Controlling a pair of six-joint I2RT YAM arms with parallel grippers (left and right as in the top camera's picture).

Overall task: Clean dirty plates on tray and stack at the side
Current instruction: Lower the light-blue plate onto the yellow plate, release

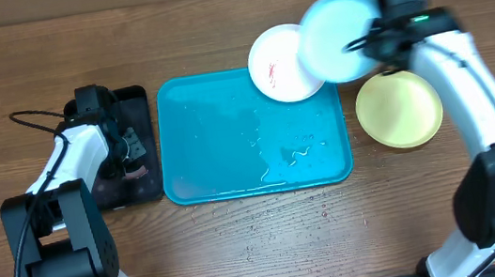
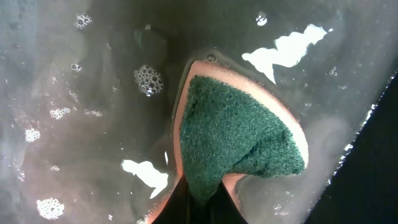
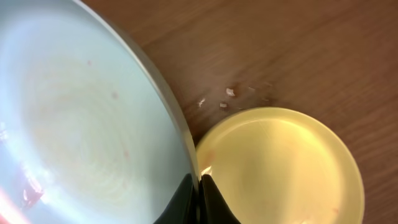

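Note:
Next, my right gripper goes down, back and to the right in the overhead view and releases the blue plate (image 1: pixel 339 34) onto the yellow plate (image 1: pixel 399 108), which lies beside the tray.
My right gripper (image 1: pixel 369 36) is shut on the rim of the pale blue plate (image 1: pixel 339 34), held in the air behind the tray's far right corner; the wrist view shows its fingers (image 3: pixel 199 186) pinching the blue plate's (image 3: pixel 81 124) edge. The pale yellow plate (image 1: pixel 399 108) lies on the table right of the turquoise tray (image 1: pixel 202 153); it also shows in the right wrist view (image 3: pixel 280 168). The white plate (image 1: pixel 282 62), with a red smear, rests on the tray's far right corner. My left gripper (image 1: pixel 131 151) is shut on a green sponge (image 2: pixel 236 137) in soapy water.
A black tray (image 1: pixel 139 100) of soapy water (image 2: pixel 81 124) stands left of the turquoise tray. Water puddles lie on the turquoise tray's right half. Small water drops (image 3: pixel 227 96) lie on the wooden table near the yellow plate, with more in front of the tray.

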